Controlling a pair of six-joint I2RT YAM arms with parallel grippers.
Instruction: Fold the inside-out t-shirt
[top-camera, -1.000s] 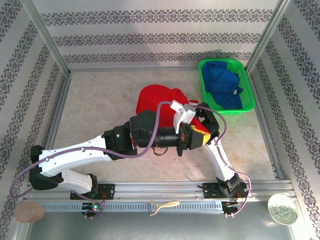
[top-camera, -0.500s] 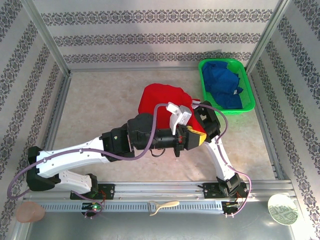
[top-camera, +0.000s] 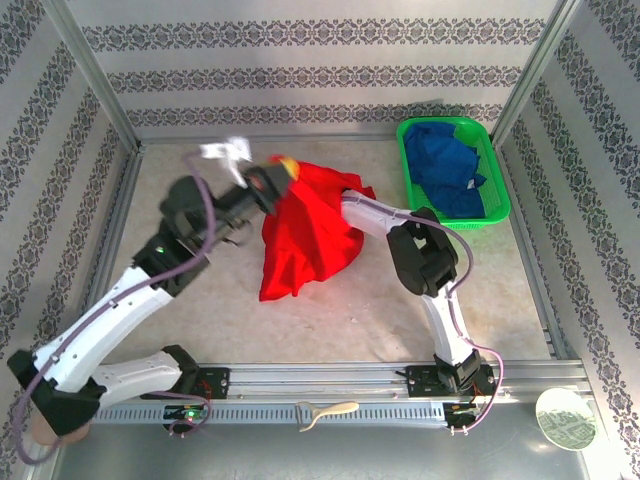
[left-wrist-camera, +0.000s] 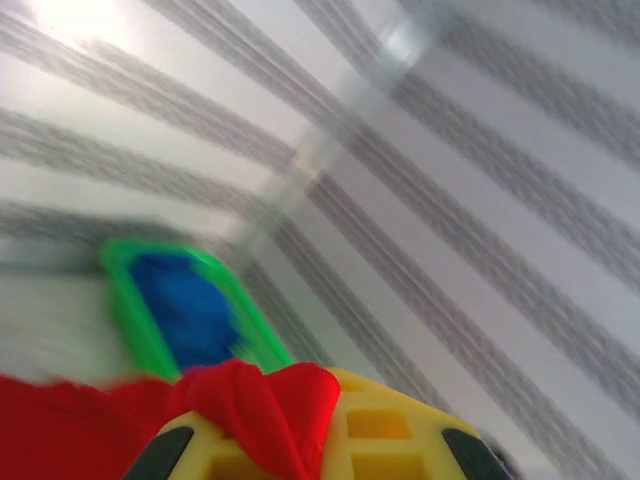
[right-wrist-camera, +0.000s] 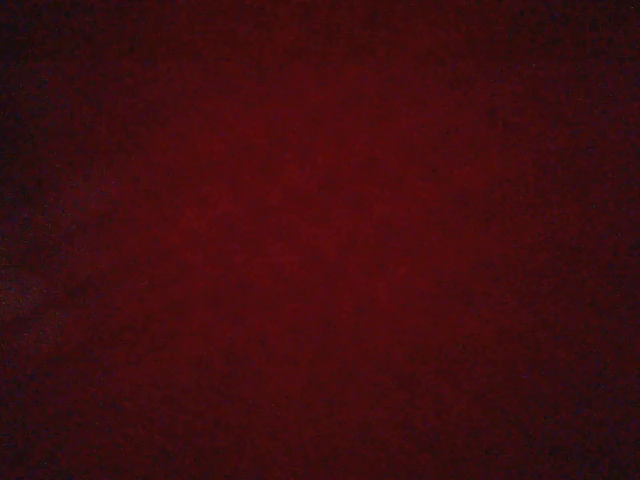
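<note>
My left gripper lowers away from the green basket next and releases the fold, since the bare tabletop lies below the gripper, across the shirt from that basket.
The inside-out t-shirt (top-camera: 305, 230) is bright red and hangs in a long bunch over the middle of the table. My left gripper (top-camera: 281, 170) is raised at its top left corner and is shut on a fold of the red cloth (left-wrist-camera: 265, 400), which sticks out between the yellow fingers (left-wrist-camera: 385, 425). My right arm (top-camera: 425, 255) reaches in from the right, and its end is buried inside the shirt at the upper right. Dark red cloth (right-wrist-camera: 320, 240) lies right against the right wrist camera, hiding the jaws.
A green basket (top-camera: 497, 180) holding a blue garment (top-camera: 445, 165) stands at the back right, close to the right arm's elbow. Metal frame posts and patterned walls ring the table. A white plate (top-camera: 565, 420) and a brush (top-camera: 325, 410) lie on the near rail.
The left arm has swung from the centre to the back left, pulling the red shirt out of its heap. The right gripper shut inside the shirt.
</note>
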